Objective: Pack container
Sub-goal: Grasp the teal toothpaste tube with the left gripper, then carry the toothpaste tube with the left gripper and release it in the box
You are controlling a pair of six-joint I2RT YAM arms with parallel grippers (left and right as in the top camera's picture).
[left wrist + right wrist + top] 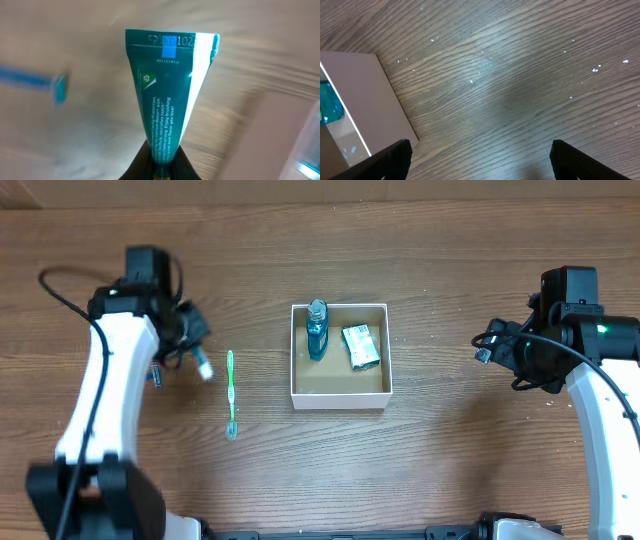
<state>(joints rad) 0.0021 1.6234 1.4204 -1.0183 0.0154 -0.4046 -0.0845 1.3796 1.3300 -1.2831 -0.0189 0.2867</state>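
My left gripper moves to the right in the overhead view next and lowers into the container (340,399). It then releases the tube over the bare near part of the container's brown bottom.
The container (340,399), a square white-walled box with a brown floor, stands mid-table. It holds an upright blue bottle (317,329) and a green-and-white packet (361,346). My left gripper (190,346) is left of the box and shut on a teal toothpaste tube (167,95), held above the table; its fingers (162,162) pinch the tube's cap end. A green toothbrush (231,393) lies between that gripper and the box. My right gripper (493,346) is open and empty to the right of the box. Its fingers (480,160) hover over bare wood beside the box corner (367,100).
A small blue razor-like item (156,376) lies on the table under the left arm and shows blurred in the left wrist view (47,85). The box wall shows blurred at the right of the left wrist view (295,130). The table is dark wood.
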